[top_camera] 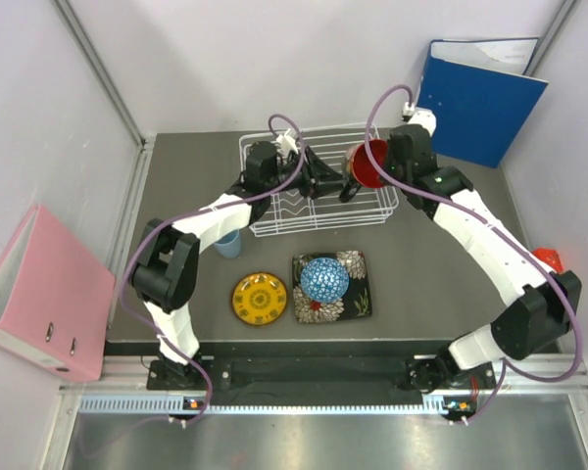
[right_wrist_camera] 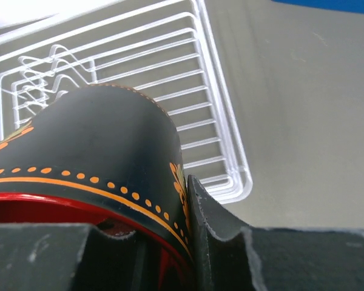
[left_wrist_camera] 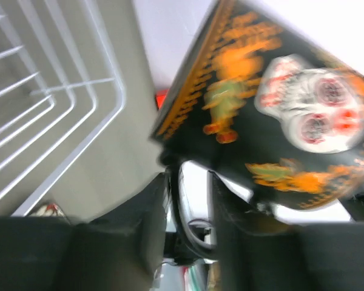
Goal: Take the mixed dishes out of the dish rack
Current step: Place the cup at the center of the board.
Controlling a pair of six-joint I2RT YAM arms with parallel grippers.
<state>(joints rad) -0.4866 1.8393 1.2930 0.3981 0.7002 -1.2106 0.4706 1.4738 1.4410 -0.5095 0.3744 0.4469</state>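
Observation:
My right gripper brings the mug (top_camera: 370,162) back and down to the bare tabletop beside the black floral plate next and releases it there, since that spot stands empty.
The white wire dish rack (top_camera: 274,227) stands at the back of the table and also shows in both wrist views (left_wrist_camera: 109,91) (right_wrist_camera: 218,121). The dark patterned mug (top_camera: 370,162) with red inside hangs tilted above the rack's right end. My right gripper (top_camera: 377,168) (right_wrist_camera: 158,233) is shut on its rim, one finger inside and one outside (right_wrist_camera: 103,145). My left gripper (top_camera: 345,186) (left_wrist_camera: 191,200) is opening around the mug's handle, below the skull pattern (left_wrist_camera: 267,115). The blue mosaic bowl (top_camera: 324,279) sits on the black floral plate (top_camera: 355,299). The yellow plate (top_camera: 259,299) and light blue cup (top_camera: 228,243) stand on the table.
A blue binder (top_camera: 480,98) leans at the back right. A pink binder (top_camera: 39,294) lies off the table's left edge. A red object (top_camera: 547,258) shows behind the right arm. Walls close in the table's left, back and right.

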